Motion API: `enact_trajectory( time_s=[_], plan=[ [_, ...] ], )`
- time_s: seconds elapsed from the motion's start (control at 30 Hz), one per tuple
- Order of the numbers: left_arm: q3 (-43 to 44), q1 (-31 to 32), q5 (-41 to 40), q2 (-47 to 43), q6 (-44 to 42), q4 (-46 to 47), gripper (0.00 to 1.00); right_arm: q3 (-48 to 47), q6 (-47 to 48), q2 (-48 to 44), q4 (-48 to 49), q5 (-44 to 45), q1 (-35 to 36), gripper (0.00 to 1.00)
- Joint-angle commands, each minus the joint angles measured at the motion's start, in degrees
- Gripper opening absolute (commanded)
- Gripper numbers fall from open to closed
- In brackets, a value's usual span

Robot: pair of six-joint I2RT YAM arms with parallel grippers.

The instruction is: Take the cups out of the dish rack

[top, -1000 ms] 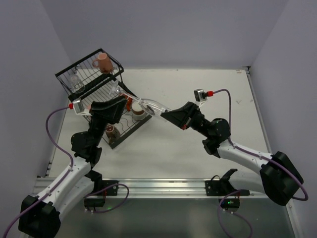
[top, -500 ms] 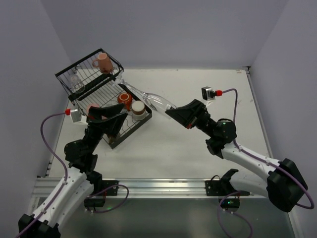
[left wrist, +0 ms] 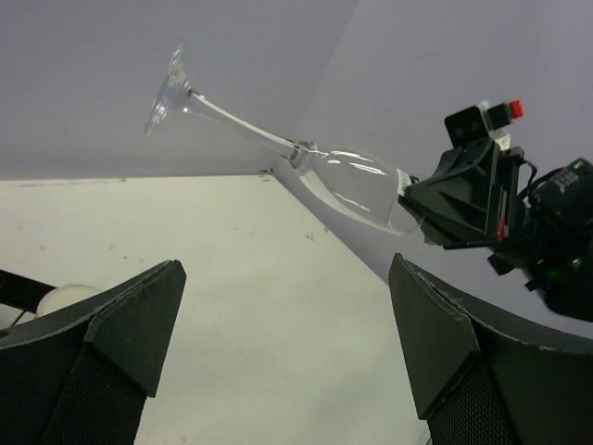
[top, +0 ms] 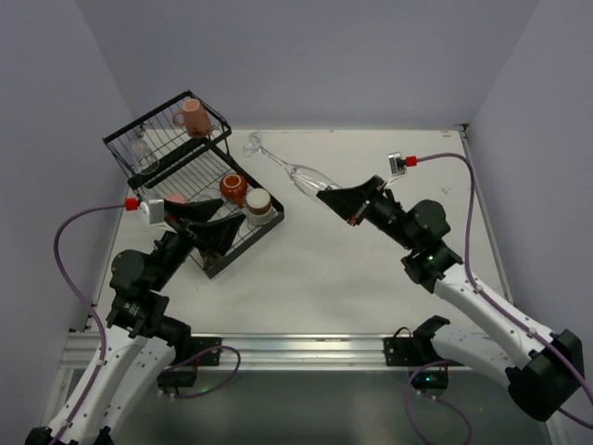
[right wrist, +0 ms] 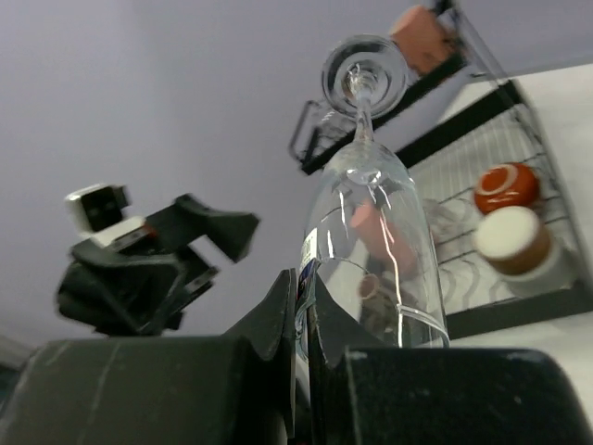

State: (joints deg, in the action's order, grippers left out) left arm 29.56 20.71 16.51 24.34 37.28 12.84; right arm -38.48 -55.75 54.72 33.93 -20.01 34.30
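The glass's foot points sideways, so my right gripper will next move outward, turn fingers-down and lower over the bare far tabletop to release it.
A clear stemmed glass [top: 298, 174] hangs tilted in the air over the table, foot toward the dish rack [top: 148, 116]. My right gripper [top: 335, 199] is shut on its rim; in the right wrist view the jaws [right wrist: 304, 278] pinch the wall of the glass [right wrist: 375, 209]. My left gripper [top: 222, 227] stands wide open over the rack's near corner, nothing between its fingers [left wrist: 139, 315]; the glass [left wrist: 347, 181] shows well beyond them. In the rack are a pink mug [top: 193, 118], an orange-red mug [top: 233, 188], a cream-topped cup [top: 258, 204] and another clear glass [top: 142, 154].
The rack sits at the table's far left, raised basket at the back, flat tray toward me. White tabletop [top: 389, 269] spreads to the right of it. Grey walls close in the left, back and right sides.
My left gripper has opened, let go of the stemmed glass and drawn back toward the near left. The right gripper has carried the glass up and to the right, away from the rack.
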Motion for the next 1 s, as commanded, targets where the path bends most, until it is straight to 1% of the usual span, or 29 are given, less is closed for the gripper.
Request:
enact_trajectory(
  time_s=[0.0,0.07,0.13,0.23,0.27,0.33,0.37,0.4,0.43,0.47,0.5,0.53,0.57,0.6,0.67,0.73,0.77,0.8,0.83,0.97],
  plan=[
    [3.7,0.2,1.2,0.0,-7.8,-9.7,1.0,-12.5,16.1,-2.9,-25.5,9.0,-1.3,0.0],
    [3.9,0.2,1.9,0.3,-9.4,-10.9,1.0,-15.6,19.9,-2.4,-33.6,10.9,-3.0,0.0],
    [3.8,0.2,2.1,0.7,-10.6,-11.4,1.0,-19.1,21.7,-1.9,-38.0,10.7,-4.2,0.0],
    [4.5,0.2,2.1,1.1,-12.3,-12.7,1.0,-24.4,26.4,0.4,-48.6,11.8,-6.2,0.0],
    [4.8,0.2,2.1,1.3,-12.9,-12.8,1.0,-27.8,27.2,2.1,-51.1,12.4,-6.5,0.0],
    [5.6,0.2,2.1,2.0,-14.4,-15.9,1.0,-31.0,29.7,4.2,-57.7,13.0,-7.8,0.0],
    [5.9,0.2,2.2,2.3,-14.9,-16.5,1.0,-35.1,30.5,6.9,-60.2,12.5,-8.1,0.0],
    [6.1,0.2,2.3,2.6,-15.6,-17.1,1.0,-37.1,31.7,8.4,-62.6,12.6,-8.4,0.0],
    [6.6,0.2,2.6,3.3,-15.7,-18.4,1.0,-39.4,34.0,10.0,-67.3,12.9,-8.5,0.0],
    [7.3,0.2,2.9,3.6,-15.9,-19.2,1.0,-44.4,34.8,11.8,-69.8,14.4,-8.6,0.0],
    [8.0,0.2,4.9,4.3,-16.7,-20.0,1.0,-46.9,35.7,15.5,-72.4,15.4,-8.7,0.0],
    [9.8,0.2,6.2,5.6,-17.5,-22.1,1.0,-49.7,37.8,17.5,-77.6,16.0,-8.8,0.0],
    [10.6,0.2,7.2,6.2,-18.2,-23.3,1.0,-54.9,38.3,19.5,-79.7,16.8,-8.9,0.0],
    [11.4,0.9,7.7,6.8,-19.9,-24.3,1.0,-56.9,39.0,22.7,-81.3,18.8,-8.9,0.0],
    [12.1,2.8,6.3,7.1,-21.5,-26.0,1.0,-62.5,40.6,25.8,-85.3,19.4,-9.3,0.0],
    [11.7,3.8,3.3,6.3,-23.2,-26.8,1.0,-65.3,41.5,29.7,-88.2,19.9,-10.2,0.0],
    [11.4,4.5,2.5,6.2,-23.6,-27.0,1.0,-69.1,41.6,31.6,-90.0,19.9,-10.5,0.0],
    [11.1,4.9,1.1,5.8,-24.1,-27.1,1.0,-70.8,41.8,33.3,-91.7,19.9,-10.7,0.0],
    [10.7,5.3,0.6,5.7,-24.2,-27.3,1.0,-72.6,42.3,36.7,-94.5,21.4,-10.7,0.0],
    [10.1,7.6,0.0,5.7,-24.5,-27.1,1.0,-79.4,43.1,42.6,-98.2,23.0,-11.2,0.0]
  ],
)
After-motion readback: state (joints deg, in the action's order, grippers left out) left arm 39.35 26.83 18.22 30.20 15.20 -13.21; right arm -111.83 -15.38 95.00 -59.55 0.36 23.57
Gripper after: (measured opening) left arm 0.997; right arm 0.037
